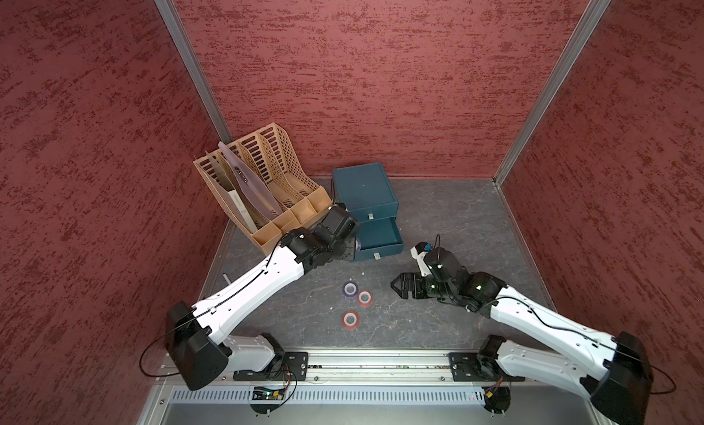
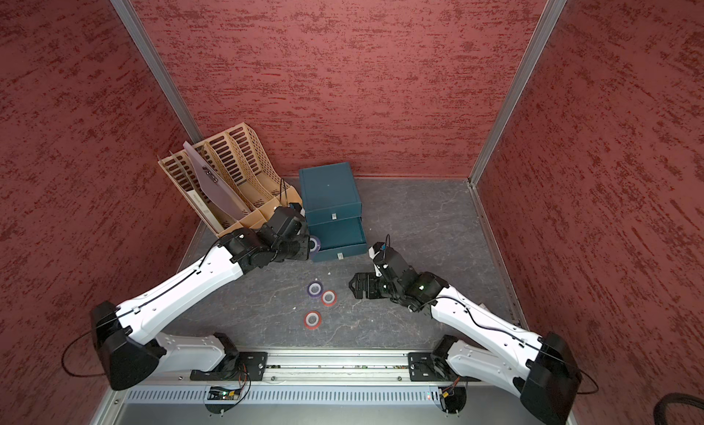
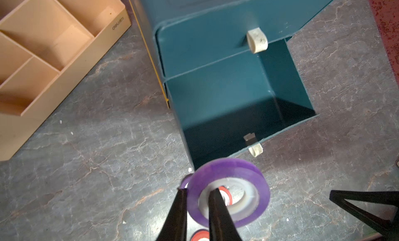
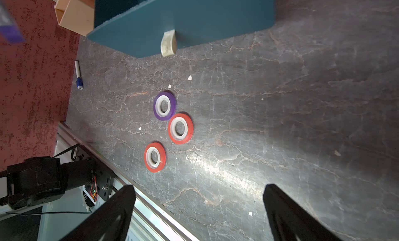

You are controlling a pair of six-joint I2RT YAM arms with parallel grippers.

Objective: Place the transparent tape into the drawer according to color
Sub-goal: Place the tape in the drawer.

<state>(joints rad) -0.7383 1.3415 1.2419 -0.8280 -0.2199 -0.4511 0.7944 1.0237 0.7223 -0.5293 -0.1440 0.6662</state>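
The left gripper carries the tape roll outward over the drawer's side next and releases it inside the lower drawer, since its empty bottom is past that side.
My left gripper [image 3: 197, 191] is shut on a purple tape roll [image 3: 262, 186], one finger through its white core and one outside the rim. It hangs at the front left corner of the open lower drawer [image 3: 287, 82], whose visible inside looks empty. In both top views the held roll [image 1: 358, 245] [image 2: 314, 244] peeks out beside the drawer [image 1: 381, 234]. On the table lie another purple roll [image 1: 345, 291] [image 4: 156, 109] and two red rolls [image 1: 369, 299] [image 1: 345, 320] [image 4: 181, 141] [image 4: 154, 169]. My right gripper [image 1: 396, 286] [image 4: 199, 188] stands open and empty, to the right of these rolls.
The teal cabinet [image 1: 364, 187] has its upper drawer [image 1: 375, 209] shut. A beige file organizer [image 1: 266, 183] holding a folder stands to its left, close behind my left wrist. A blue-capped marker [image 4: 78, 74] lies by the left wall. A metal rail [image 1: 381, 360] runs along the front edge.
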